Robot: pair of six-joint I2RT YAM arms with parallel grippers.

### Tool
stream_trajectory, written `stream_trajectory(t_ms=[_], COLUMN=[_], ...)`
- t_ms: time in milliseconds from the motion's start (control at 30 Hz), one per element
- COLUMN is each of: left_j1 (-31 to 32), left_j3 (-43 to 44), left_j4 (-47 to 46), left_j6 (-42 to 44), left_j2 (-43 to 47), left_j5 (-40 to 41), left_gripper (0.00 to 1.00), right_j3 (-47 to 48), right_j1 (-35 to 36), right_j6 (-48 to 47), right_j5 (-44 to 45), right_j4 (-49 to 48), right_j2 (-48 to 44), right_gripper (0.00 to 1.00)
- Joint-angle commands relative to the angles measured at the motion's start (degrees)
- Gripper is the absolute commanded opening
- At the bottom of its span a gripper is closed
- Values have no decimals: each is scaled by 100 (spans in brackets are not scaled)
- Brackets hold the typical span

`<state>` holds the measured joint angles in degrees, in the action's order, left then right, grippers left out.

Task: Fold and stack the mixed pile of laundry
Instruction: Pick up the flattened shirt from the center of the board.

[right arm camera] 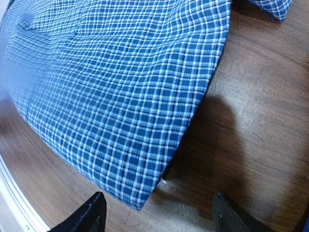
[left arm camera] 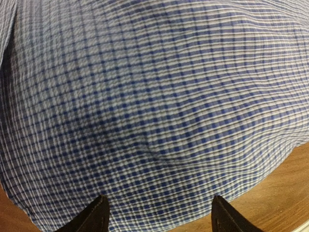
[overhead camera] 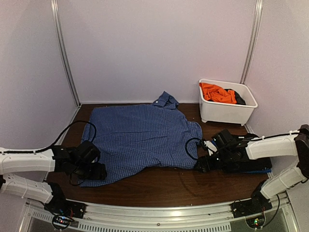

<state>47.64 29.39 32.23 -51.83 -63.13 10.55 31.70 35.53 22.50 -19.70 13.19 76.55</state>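
Note:
I will next move my right gripper toward the shirt's tub-side near corner [overhead camera: 194, 166] [right arm camera: 137, 195], and then I will close it there.
A blue-and-white checked collared shirt [overhead camera: 140, 135] lies spread flat on the brown table, collar toward the back. My left gripper [overhead camera: 99, 171] is open at the shirt's front left corner; the left wrist view shows the checked cloth [left arm camera: 154, 106] filling the frame between its fingertips [left arm camera: 99, 212]. My right gripper [overhead camera: 200, 166] is open at the shirt's front right corner [right arm camera: 140, 200], which lies on the table just ahead of its fingertips [right arm camera: 94, 212]. An orange T-shirt [overhead camera: 217, 93] and a black piece [overhead camera: 240, 98] sit in the tub.
A white plastic tub [overhead camera: 227, 112] stands at the back right of the table [overhead camera: 159, 186]. Metal frame posts [overhead camera: 65, 53] rise at both back corners against pale walls. A rail [overhead camera: 159, 215] runs along the near edge. A dark flat item [overhead camera: 258, 169] lies under the right arm.

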Motion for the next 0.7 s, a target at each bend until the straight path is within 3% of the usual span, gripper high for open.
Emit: stream_trajectory(t_ms=[0,133,267,333,500,667], left_j1=[-4,-13,-48,-69,-168,-581], left_j3=[-455,-639,-642,-651,-656,-934], left_j4=[390,1155,2025,2138,2221,1526], left_j6=[-1846,-2768,-3455,-3602,-3734,-3350], left_j2=[761,1994,2693,2749,2221,1782], left_j5=[-30,411,535,449,304,-75], left_gripper=[72,73,86,94,92,84], right_j3=[54,87,165,202,374,632], right_j1=[40,37,47,50,38,33], right_j6=[-12,15,36,39,-7,-77], right_j5=[124,69,28,27,137,392], right_j4=[-644,-1052,-1244,-1220,-850,-372], right_j2=[355,631,798,754,343,10], right_gripper=[75,63,41,29,0,0])
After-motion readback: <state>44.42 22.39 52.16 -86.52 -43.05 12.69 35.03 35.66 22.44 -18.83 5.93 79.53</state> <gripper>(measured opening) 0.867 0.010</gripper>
